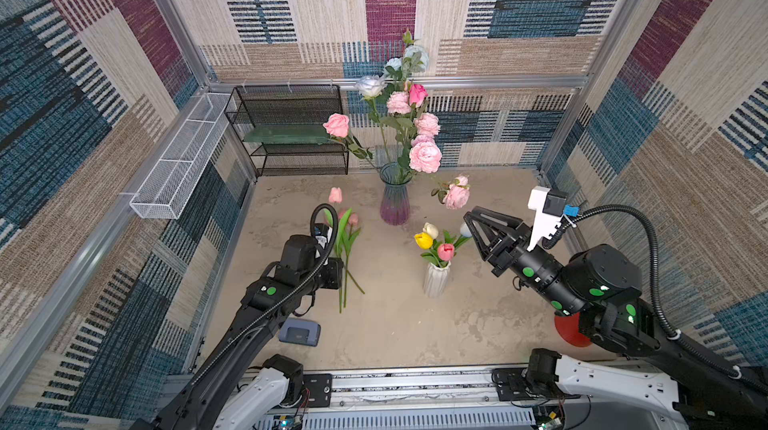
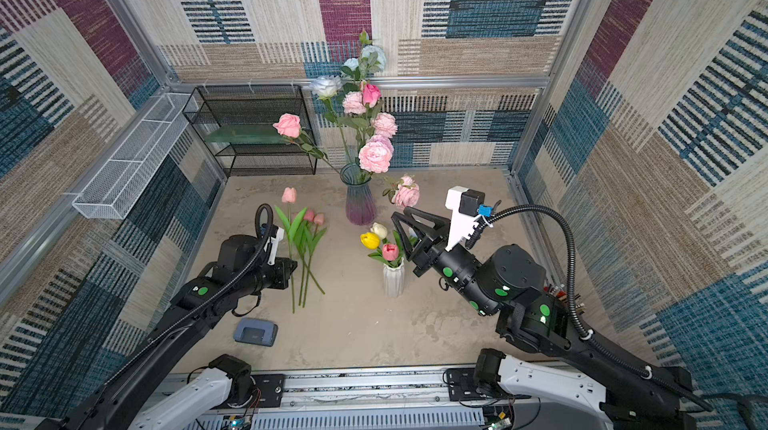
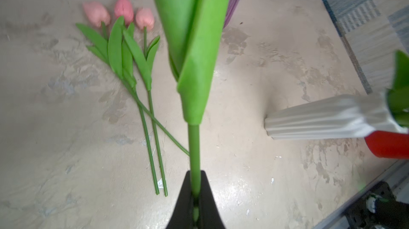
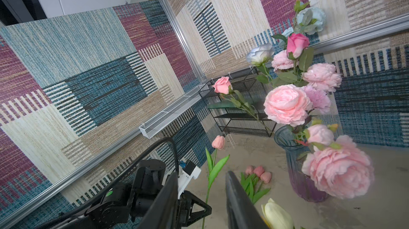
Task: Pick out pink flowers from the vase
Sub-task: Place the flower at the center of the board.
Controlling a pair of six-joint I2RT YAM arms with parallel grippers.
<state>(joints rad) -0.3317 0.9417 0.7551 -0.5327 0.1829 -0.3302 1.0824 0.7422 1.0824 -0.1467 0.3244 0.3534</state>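
Note:
I need to lower my left gripper outward onto the crossed stems of the lying tulips [image 2: 308, 258] to release the green stem, because they are below its fingers and farther outward.
My left gripper [image 3: 195, 175] is shut on the green stem of a pink tulip [image 1: 335, 195], holding it upright above the table. Three more pink tulips [image 3: 120, 13] lie flat beside it. The blue-purple glass vase [image 1: 395, 199] stands at the back. It holds several pink flowers, among them a large peony head [image 1: 424, 157], a leaning rose [image 1: 336, 125] and a drooping bloom [image 1: 456, 195]. White and pale blue roses stand among them. My right gripper [image 4: 201, 174] is open and empty. It hangs over a white ribbed vase [image 1: 436, 280] holding yellow, white and pink tulips.
A black mesh shelf [image 1: 291, 129] stands at the back left, and a white mesh basket [image 1: 183, 158] hangs on the left wall. A small blue-grey box [image 1: 299, 332] lies near the left arm. A red object [image 1: 569, 330] sits under the right arm.

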